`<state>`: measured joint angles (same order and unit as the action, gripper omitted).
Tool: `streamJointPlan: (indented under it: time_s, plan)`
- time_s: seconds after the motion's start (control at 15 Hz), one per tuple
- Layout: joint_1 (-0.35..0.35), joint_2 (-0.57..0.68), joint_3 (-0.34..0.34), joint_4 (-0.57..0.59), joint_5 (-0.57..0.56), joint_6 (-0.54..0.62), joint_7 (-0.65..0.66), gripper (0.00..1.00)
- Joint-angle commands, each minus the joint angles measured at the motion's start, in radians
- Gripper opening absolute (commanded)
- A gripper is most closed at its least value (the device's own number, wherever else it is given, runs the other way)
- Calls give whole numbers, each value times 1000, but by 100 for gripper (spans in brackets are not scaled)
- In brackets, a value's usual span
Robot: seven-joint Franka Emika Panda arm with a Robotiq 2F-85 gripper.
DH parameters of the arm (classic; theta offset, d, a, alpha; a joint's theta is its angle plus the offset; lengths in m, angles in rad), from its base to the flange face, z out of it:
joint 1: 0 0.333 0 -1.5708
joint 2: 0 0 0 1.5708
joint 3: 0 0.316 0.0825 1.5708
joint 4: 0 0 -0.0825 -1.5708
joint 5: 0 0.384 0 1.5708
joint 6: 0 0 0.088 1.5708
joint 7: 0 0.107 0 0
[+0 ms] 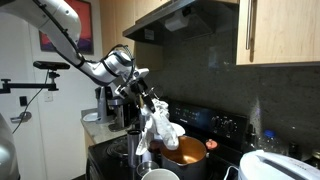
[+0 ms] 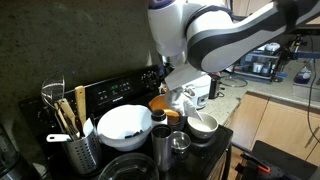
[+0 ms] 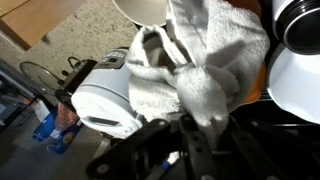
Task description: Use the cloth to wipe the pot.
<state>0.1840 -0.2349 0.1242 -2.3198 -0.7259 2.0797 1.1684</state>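
Observation:
The gripper moves back and down from the orange pot to the stove's front edge by the metal cups next, releasing the cloth where space is free.
My gripper is shut on a white cloth, which hangs bunched from the fingers. The cloth hangs over the near rim of an orange pot on the black stove. In the wrist view the cloth fills the middle, pinched between the dark fingers, and a sliver of the orange pot shows beside it. In an exterior view the pot sits at the back of the stove under the arm. I cannot tell whether the cloth touches the inside of the pot.
A white bowl, metal cups and a utensil holder stand on the stove front. A white appliance and a coffee maker flank the stove. A range hood hangs above.

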Motion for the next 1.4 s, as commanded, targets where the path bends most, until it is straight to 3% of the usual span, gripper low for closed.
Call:
streamJointPlan:
  time_s: [0.0, 0.33, 0.73, 1.13, 1.33]
  plan:
    - [-36, -129, 35, -41, 20, -70, -17, 6]
    - [-25, -226, 5, -77, 255, -62, -229, 6]
    - [-38, -295, 19, -184, 502, -75, -411, 6]
    - [-42, -282, 69, -309, 572, -33, -428, 6]
    - [-46, -259, 100, -380, 556, 65, -404, 6]
